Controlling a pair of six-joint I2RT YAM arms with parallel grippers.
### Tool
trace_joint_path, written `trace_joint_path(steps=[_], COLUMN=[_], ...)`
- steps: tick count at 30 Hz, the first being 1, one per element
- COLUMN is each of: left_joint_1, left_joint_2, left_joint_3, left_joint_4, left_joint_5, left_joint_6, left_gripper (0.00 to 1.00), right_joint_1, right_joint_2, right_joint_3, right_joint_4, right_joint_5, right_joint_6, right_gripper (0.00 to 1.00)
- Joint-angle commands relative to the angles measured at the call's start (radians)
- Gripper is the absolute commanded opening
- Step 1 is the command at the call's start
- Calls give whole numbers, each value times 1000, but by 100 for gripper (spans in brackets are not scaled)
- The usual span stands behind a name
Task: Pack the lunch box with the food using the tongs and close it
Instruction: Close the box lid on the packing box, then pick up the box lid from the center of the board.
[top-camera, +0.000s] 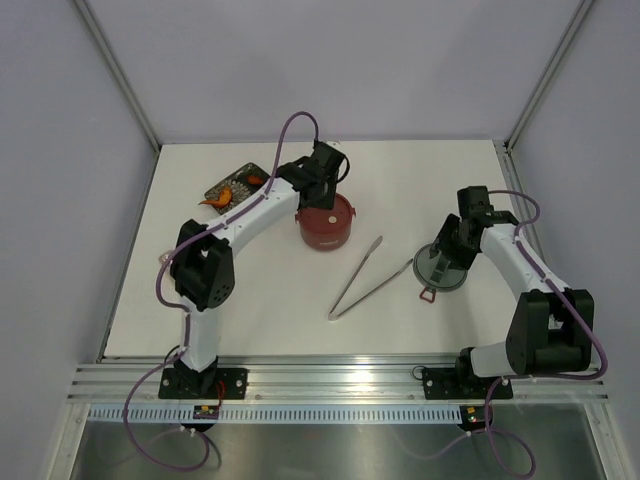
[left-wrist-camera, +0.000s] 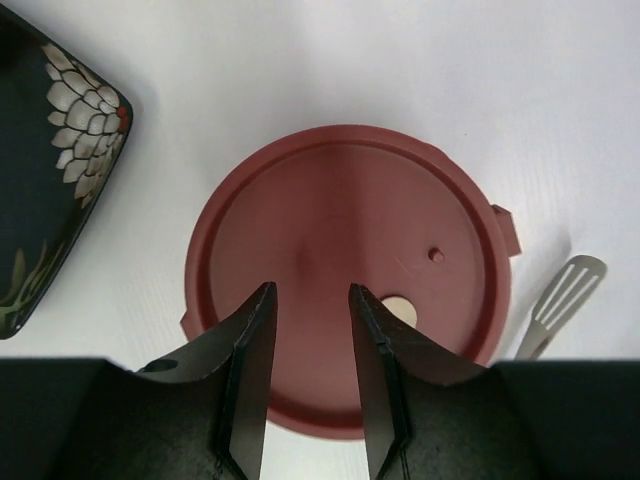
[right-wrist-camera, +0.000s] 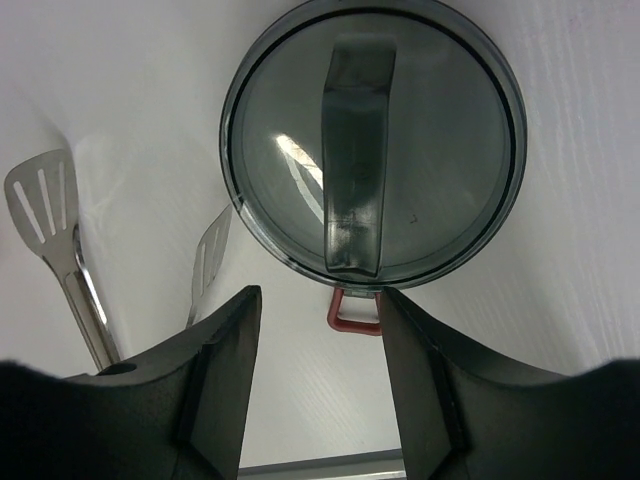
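Observation:
The grey lid's handle has its near end beside the red latch loop (right-wrist-camera: 354, 315), and my right gripper will move down onto that near end next.
The lunch box (top-camera: 325, 228), a round dark-red pot, stands mid-table with a flat dark-red inner cover (left-wrist-camera: 340, 260) over its mouth. A small hole (left-wrist-camera: 401, 309) in that cover shows something pale beige. My left gripper (left-wrist-camera: 311, 290) hovers just above the cover, open, with nothing between its fingers. An orange food piece (top-camera: 221, 198) lies on the black tray (top-camera: 247, 173). The silver tongs (top-camera: 365, 282) lie free on the table between the arms. My right gripper (right-wrist-camera: 318, 295) is open over a grey see-through lid (right-wrist-camera: 372, 140) with a red latch loop (right-wrist-camera: 354, 315).
The black flower-patterned tray (left-wrist-camera: 45, 190) sits left of the pot. The tongs' slotted tips (right-wrist-camera: 42, 195) lie left of the grey lid, and one tip (left-wrist-camera: 566, 296) shows right of the pot. White walls enclose the table.

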Motion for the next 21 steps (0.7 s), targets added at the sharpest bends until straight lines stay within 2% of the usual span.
trace_joint_path(steps=[1, 7, 14, 18, 19, 21], left_joint_1=[6, 70, 202, 254, 271, 290], left_joint_2=[-111, -128, -15, 87, 107, 159], left_joint_3=[27, 25, 135, 235, 253, 300], left_joint_4=[21, 27, -2, -27, -28, -25], left_joint_5=[-4, 42, 116, 154, 174, 209], left_joint_6=[12, -20, -39, -56, -56, -62], left_gripper=[38, 41, 45, 45, 45, 45], right_joint_1=[9, 10, 10, 10, 10, 12], right_joint_2=[37, 117, 230, 267, 267, 246], right_joint_3=[7, 39, 92, 112, 120, 128], right_joint_4=[-10, 2, 36, 50, 50, 53], right_joint_5=[61, 131, 165, 153, 151, 139], right_joint_6=[17, 5, -25, -44, -48, -64], right_gripper=[58, 58, 55, 32, 21, 11])
